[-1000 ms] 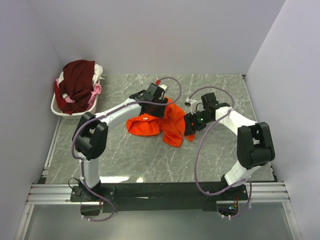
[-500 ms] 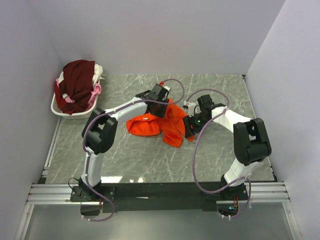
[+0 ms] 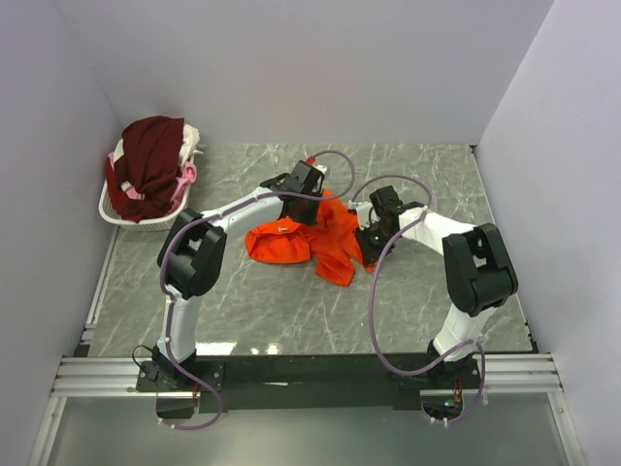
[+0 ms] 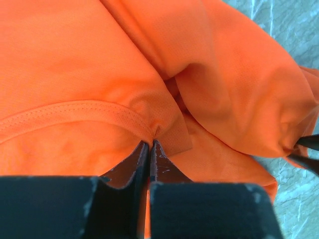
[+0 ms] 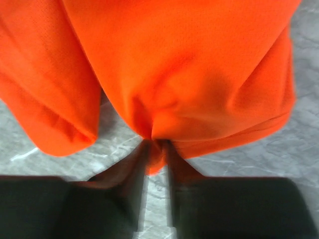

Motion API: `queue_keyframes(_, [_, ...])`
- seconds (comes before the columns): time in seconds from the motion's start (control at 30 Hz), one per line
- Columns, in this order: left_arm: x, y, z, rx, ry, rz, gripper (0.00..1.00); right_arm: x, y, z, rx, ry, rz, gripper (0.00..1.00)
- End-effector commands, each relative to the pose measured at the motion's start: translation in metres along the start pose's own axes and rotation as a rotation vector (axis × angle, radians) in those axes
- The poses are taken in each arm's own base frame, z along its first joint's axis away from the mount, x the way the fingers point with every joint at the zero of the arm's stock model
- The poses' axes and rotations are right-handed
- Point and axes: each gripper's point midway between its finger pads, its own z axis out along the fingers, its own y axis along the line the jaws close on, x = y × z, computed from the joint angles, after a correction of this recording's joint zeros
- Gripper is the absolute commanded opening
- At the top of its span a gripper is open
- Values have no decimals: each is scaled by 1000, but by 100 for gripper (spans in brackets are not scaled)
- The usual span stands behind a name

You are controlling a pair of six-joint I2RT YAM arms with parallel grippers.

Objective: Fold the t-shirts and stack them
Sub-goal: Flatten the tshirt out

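Observation:
Next, my left gripper should raise the crumpled cloth to open it, then lower it partway and release it while still well above the marble table, toward the basket, to its left in the top view.
A crumpled bright orange t-shirt (image 3: 291, 243) lies in the middle of the marble table. My left gripper (image 3: 309, 206) is at its far edge, shut on a fold of the orange cloth (image 4: 164, 134) beside a stitched hem. My right gripper (image 3: 367, 243) is at the shirt's right edge, and its fingers pinch a bunch of the orange cloth (image 5: 158, 149) just above the table. More t-shirts are piled in the basket at the back left: a dark maroon one (image 3: 150, 155) on top, with pink (image 3: 184, 177) and white (image 3: 191, 136) showing beneath.
The white wire basket (image 3: 110, 209) stands against the left wall. Grey walls close the table on three sides. Both arms' purple cables loop above the shirt. The right gripper's fingertips (image 4: 306, 149) show at the edge of the left wrist view.
Both grippers have closed on the orange t-shirt. The right gripper slid left into the shirt's right edge. The left gripper shifted slightly at the far edge.

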Motion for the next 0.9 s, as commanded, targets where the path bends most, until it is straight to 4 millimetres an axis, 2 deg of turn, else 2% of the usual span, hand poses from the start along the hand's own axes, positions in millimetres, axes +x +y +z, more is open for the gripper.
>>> queue_keyframes(0.0, [-26,-6,-20,50,-84,-19,4,-5,-6,2,38,5,-5,20])
queue_keyframes(0.13, [-39,-6,-41,84,-131,-38,0,-20,-9,-14,65,-46,-22,1])
queue_keyframes(0.23, [-61,-3,-70,126,-199,-65,0,-40,-14,-46,121,-142,-49,0])
queue_keyframes(0.27, [-68,-1,-79,139,-220,-72,0,-50,-17,-66,144,-197,-55,0])
queue_keyframes(0.3, [-85,8,-96,144,-268,-92,0,-52,-20,-78,156,-210,-69,0])
queue_keyframes(0.37, [-106,11,-117,199,-325,-122,0,-75,-35,-118,233,-294,-83,0])
queue_keyframes(0.4, [-127,26,-135,213,-382,-152,0,-78,-41,-133,255,-298,-99,0])
queue_keyframes(0.43, [-139,31,-144,242,-411,-190,0,-106,-46,-167,294,-378,-116,0])
queue_keyframes(0.47, [-152,29,-156,310,-439,-198,0,-116,-53,-183,310,-405,-113,0])
queue_keyframes(0.5, [-176,48,-172,323,-501,-230,0,-139,-61,-225,351,-482,-112,0])
queue_keyframes(0.57, [-203,55,-192,399,-557,-281,0,-161,-70,-254,372,-532,-99,0])
queue_keyframes(0.6, [-229,63,-212,451,-626,-273,0,-167,-73,-269,378,-550,-84,0])
queue_keyframes(0.63, [-242,64,-225,499,-648,-304,0,-191,-69,-316,422,-658,-109,0])
queue_keyframes(0.67, [-255,65,-239,532,-683,-302,0,-202,-71,-327,436,-686,-109,0])
queue_keyframes(0.7, [-278,66,-267,573,-761,-270,0,-209,-71,-345,460,-720,-107,0])
queue_keyframes(0.73, [-289,65,-284,605,-798,-284,0,-222,-64,-389,507,-824,-127,0])
queue_keyframes(0.77, [-298,64,-301,627,-840,-272,0,-228,-62,-405,528,-867,-129,0])
queue_keyframes(0.8, [-309,62,-331,648,-908,-249,1,-233,-60,-425,557,-923,-137,0])
queue_keyframes(0.83, [-316,59,-355,677,-966,-245,0,-235,-59,-449,604,-980,-137,0])
queue_keyframes(0.87, [-320,61,-370,687,-1011,-231,0,-230,-52,-473,638,-1035,-145,0])
